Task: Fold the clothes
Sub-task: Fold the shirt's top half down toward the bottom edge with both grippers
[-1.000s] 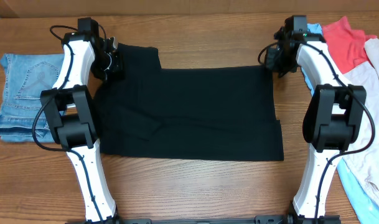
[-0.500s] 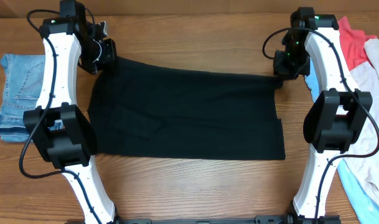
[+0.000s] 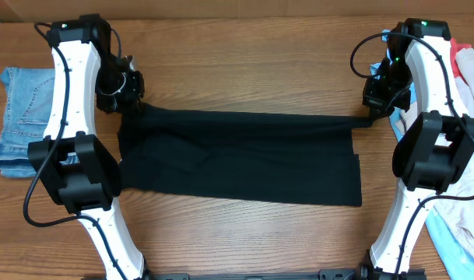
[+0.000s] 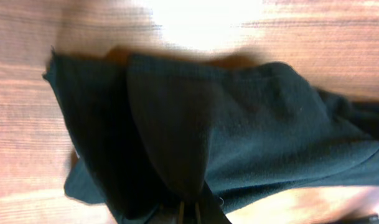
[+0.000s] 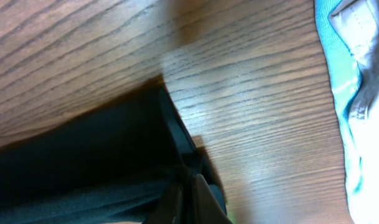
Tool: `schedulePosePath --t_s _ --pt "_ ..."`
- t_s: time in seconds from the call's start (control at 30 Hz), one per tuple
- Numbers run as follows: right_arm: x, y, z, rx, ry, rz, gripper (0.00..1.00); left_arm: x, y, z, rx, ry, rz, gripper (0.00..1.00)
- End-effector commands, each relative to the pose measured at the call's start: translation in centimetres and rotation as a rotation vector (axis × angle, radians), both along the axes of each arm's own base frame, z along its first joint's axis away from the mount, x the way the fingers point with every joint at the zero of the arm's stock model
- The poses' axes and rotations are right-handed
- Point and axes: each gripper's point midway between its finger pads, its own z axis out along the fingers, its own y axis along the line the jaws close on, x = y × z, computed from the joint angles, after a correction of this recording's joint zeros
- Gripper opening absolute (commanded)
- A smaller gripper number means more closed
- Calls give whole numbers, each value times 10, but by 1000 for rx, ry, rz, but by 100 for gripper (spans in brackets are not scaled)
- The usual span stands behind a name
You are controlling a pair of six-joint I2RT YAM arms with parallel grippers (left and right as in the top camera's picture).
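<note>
My left gripper moves back and down onto the shirt's near part by the jeans next to release, since the held far edge hangs above the tabletop.
The black T-shirt (image 3: 237, 155) lies across the middle of the table, its far edge folded toward the near side and pulled taut between both arms. My left gripper (image 3: 130, 106) is shut on the shirt's far left corner; in the left wrist view the black fabric (image 4: 177, 124) hangs from the closed jaws at my left gripper (image 4: 189, 211). My right gripper (image 3: 369, 118) is shut on the far right corner; the right wrist view shows the black fabric (image 5: 89, 149) pinched at my right gripper (image 5: 189, 193). No white label shows.
Folded blue denim jeans (image 3: 19, 117) lie at the left edge. Red (image 3: 462, 58), beige (image 3: 466, 210) and light blue (image 3: 454, 249) garments are piled at the right edge, close to the right arm. A light blue garment edge (image 5: 338, 74) shows in the right wrist view.
Both grippers have carried the shirt's far edge toward the near side and drawn it taut. The shirt's visible area has become narrower front to back.
</note>
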Motion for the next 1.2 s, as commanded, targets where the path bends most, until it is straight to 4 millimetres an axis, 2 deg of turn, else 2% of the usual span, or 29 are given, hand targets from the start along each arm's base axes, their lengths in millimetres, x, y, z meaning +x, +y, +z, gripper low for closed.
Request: schedulePosePath --t_s 0.0,0.13,0.23,0.37,0.4,0.47,0.67,0.8,0.97,1.17 --pt "-5 -5 11 -39 -17 6 4 -11 8 10 63 12 -22 4" --pt "-25 3 5 -29 46 19 4 -20 7 11 55 48 -39 4" --pt "-35 5 14 -22 39 16 4 -26 5 10 48 70 -44 5" --pt "-38 9 31 -22 -5 20 4 -45 2 -5 36 152 -52 4" --pt "-41 11 31 -22 -1 26 4 -59 1 -15 26 208 -64 4" --pt "-49 11 24 -28 38 31 4 -69 -2 -23 12 243 -63 4" --pt "-72 14 1 -19 131 34 4 -85 -9 -21 -15 216 -72 4" --pt "-82 16 -6 -15 170 38 4 -104 -11 -46 -24 276 -73 4" --pt "-88 17 -12 -12 190 38 4 -122 -10 -67 -17 334 -75 4" --pt "-89 17 -11 -12 195 38 6 -125 18 -73 167 361 -17 7"
